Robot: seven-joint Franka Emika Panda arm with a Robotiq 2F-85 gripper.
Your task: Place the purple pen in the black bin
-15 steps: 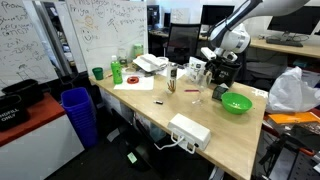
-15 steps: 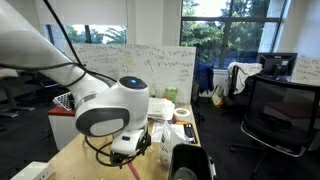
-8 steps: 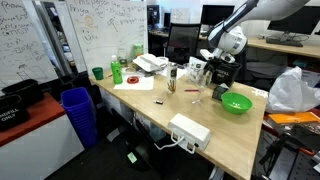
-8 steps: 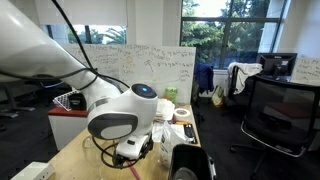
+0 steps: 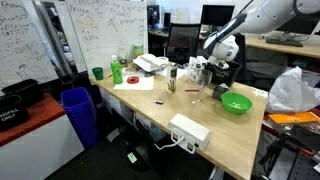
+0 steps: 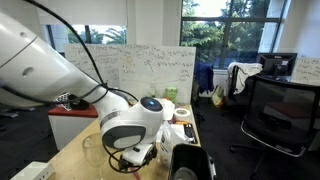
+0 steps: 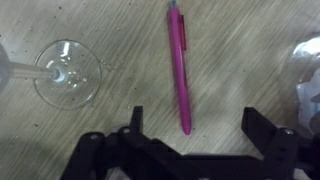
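Note:
The purple pen's near end (image 7: 184, 114) lies flat below the gripper, between its open fingers, so the robot will lower the gripper around that end and close it.
The purple pen (image 7: 179, 65) lies flat on the wooden table, shown in the wrist view, its tip pointing towards the gripper. My gripper (image 7: 197, 125) is open and empty, its two black fingers straddling the pen's near tip from above without touching it. In both exterior views the gripper hangs low over the table (image 5: 214, 74) (image 6: 140, 155). A black container (image 6: 186, 163) stands right beside the gripper in an exterior view; I cannot tell whether it is the black bin. The pen itself is visible in both exterior views.
A clear wine glass (image 7: 66, 72) stands upright on the table left of the pen. A green bowl (image 5: 236, 103), a white power strip (image 5: 189, 130) and a green cup (image 5: 98, 73) are on the table. A blue bin (image 5: 77, 112) stands on the floor.
The arm has come down and shifted sideways, bringing the gripper lower over the table. The objects on the table have not moved.

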